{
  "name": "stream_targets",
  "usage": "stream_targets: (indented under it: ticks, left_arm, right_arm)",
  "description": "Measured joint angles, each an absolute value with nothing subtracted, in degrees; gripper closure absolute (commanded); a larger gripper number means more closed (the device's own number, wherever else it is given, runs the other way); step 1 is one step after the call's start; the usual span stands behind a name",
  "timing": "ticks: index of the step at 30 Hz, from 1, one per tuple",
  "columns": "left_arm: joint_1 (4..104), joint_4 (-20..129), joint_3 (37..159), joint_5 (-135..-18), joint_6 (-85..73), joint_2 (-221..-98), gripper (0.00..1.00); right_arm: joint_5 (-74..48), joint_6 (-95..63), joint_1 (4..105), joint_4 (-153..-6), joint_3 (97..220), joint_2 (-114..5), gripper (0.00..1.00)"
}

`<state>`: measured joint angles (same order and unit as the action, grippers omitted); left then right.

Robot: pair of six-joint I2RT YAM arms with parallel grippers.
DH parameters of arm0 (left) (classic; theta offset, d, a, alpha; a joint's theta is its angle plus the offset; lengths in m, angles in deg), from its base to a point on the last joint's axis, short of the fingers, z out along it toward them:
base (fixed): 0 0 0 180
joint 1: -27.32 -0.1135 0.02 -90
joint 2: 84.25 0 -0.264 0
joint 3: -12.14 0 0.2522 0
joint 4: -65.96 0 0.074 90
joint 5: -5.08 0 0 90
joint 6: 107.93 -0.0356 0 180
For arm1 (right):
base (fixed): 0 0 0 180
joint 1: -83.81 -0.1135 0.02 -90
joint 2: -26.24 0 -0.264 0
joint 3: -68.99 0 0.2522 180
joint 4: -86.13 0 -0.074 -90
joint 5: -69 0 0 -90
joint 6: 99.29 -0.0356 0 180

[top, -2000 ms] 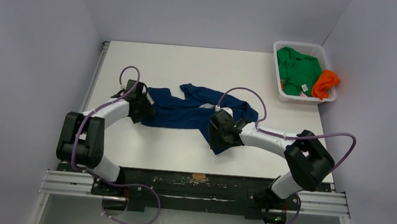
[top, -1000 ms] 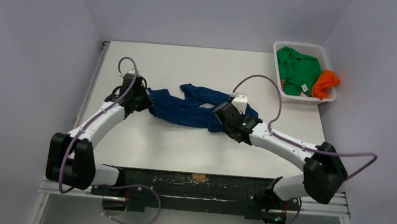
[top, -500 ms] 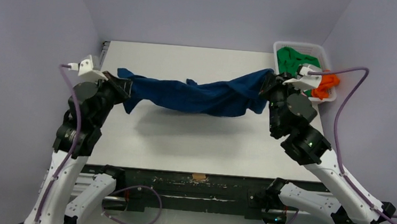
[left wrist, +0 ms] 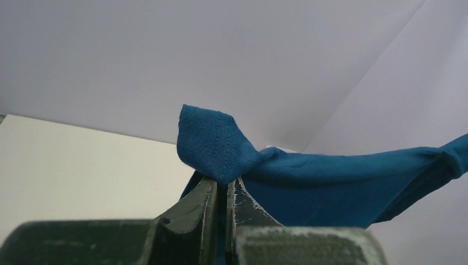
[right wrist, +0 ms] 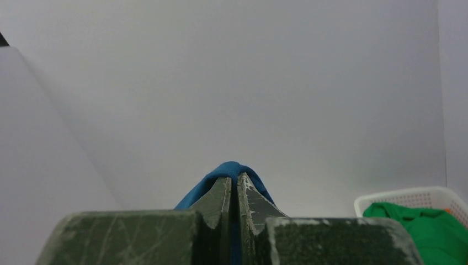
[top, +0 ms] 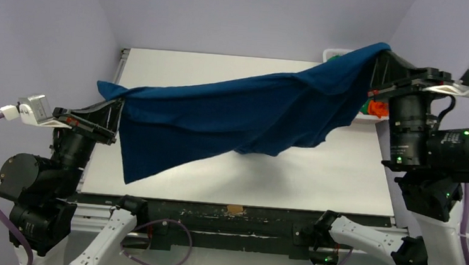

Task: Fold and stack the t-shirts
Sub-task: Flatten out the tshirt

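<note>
Next I will lower my left gripper outward to lay the sagging t-shirt on the table's far part and release the t-shirt's end, since that part of the table lies bare below and outward.
The dark blue t-shirt [top: 240, 111] hangs stretched in the air above the white table [top: 180, 65], held at both ends and sagging in the middle. My left gripper [top: 119, 104] is shut on its left end; in the left wrist view the hemmed cloth [left wrist: 212, 143] bunches over the closed fingertips [left wrist: 223, 183]. My right gripper [top: 380, 58] is shut on the right end, raised higher; cloth [right wrist: 229, 168] caps its closed tips [right wrist: 234, 179]. The green t-shirt [right wrist: 419, 221] lies in the basket. An orange t-shirt [top: 377, 109] peeks out under the right arm.
The white lattice basket [right wrist: 405, 194] stands at the table's far right corner, mostly hidden behind the raised shirt and right arm in the top view. Purple-grey walls close in on the left, back and right. The black rail [top: 231, 218] runs along the near edge.
Both arms have lifted and moved apart, raising the blue t-shirt off the table and spreading it wide. The right end now hangs higher, in front of the basket.
</note>
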<state>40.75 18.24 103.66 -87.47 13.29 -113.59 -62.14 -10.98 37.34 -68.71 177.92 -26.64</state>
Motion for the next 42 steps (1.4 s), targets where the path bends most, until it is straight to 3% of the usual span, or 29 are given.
stream_targets:
  ticks: [5,12,17,21,22,23,25,26,28,29,30,32,35,38,42]
  left_arm:
    - [40.75,16.34,104.23,-87.29,13.38,-113.55,1.00]
    - [40.75,15.88,104.32,-88.67,13.53,-116.65,1.00]
    - [40.75,17.85,102.72,-93.44,14.21,-124.19,1.00]
    - [40.60,20.30,102.13,-98.07,15.56,-142.18,0.96]
    - [40.31,20.69,102.66,-98.81,15.98,-147.93,0.90]
    - [39.83,20.67,104.08,-99.14,16.24,-154.38,0.77]
    - [38.58,19.95,109.17,-99.36,17.03,-168.50,0.38]
    - [37.86,19.42,112.34,-99.29,17.20,-175.69,0.27]
    - [36.27,17.24,119.22,-98.46,18.38,-188.41,0.02]
    - [35.46,16.78,121.89,-97.96,18.49,-193.33,0.00]
    - [34.74,16.56,123.31,-97.48,18.60,-196.74,0.00]
    - [33.73,15.44,123.59,-96.91,18.91,-199.34,0.00]
    - [32.95,15.20,122.61,-96.30,18.65,-197.72,0.00]
    - [33.10,16.58,119.66,-95.82,18.45,-192.56,0.00]
    - [33.34,18.31,112.14,-95.36,18.82,-183.56,0.00]
  right_arm:
    - [-62.47,-5.06,37.34,-70.20,186.12,-30.09,1.00]
    - [-69.38,7.95,38.06,-79.99,194.65,-44.28,1.00]
    - [-68.68,6.59,49.99,-80.43,195.37,-54.94,1.00]
    - [-66.14,0.34,59.89,-80.51,186.69,-61.68,1.00]
    - [-64.94,-1.67,61.62,-80.12,185.22,-63.93,1.00]
    - [-63.56,-3.86,63.19,-79.84,184.57,-66.86,1.00]
    - [-60.13,-7.33,65.36,-79.77,184.88,-73.41,1.00]
    - [-58.80,-8.40,66.03,-79.90,185.40,-76.63,0.94]
    - [-55.61,-10.41,67.37,-80.93,189.31,-86.33,0.62]
    - [-54.49,-11.29,67.76,-80.84,192.33,-91.68,0.48]
    - [-53.64,-12.18,68.09,-80.25,195.96,-97.15,0.18]
    - [-51.67,-14.00,68.44,-78.18,203.02,-106.92,0.14]
    - [-48.90,-14.92,68.48,-75.23,203.52,-112.30,0.12]
    - [-45.93,-16.45,68.44,-74.59,197.62,-109.98,0.11]
    - [-42.38,-20.27,68.37,-73.87,186.89,-98.46,0.10]
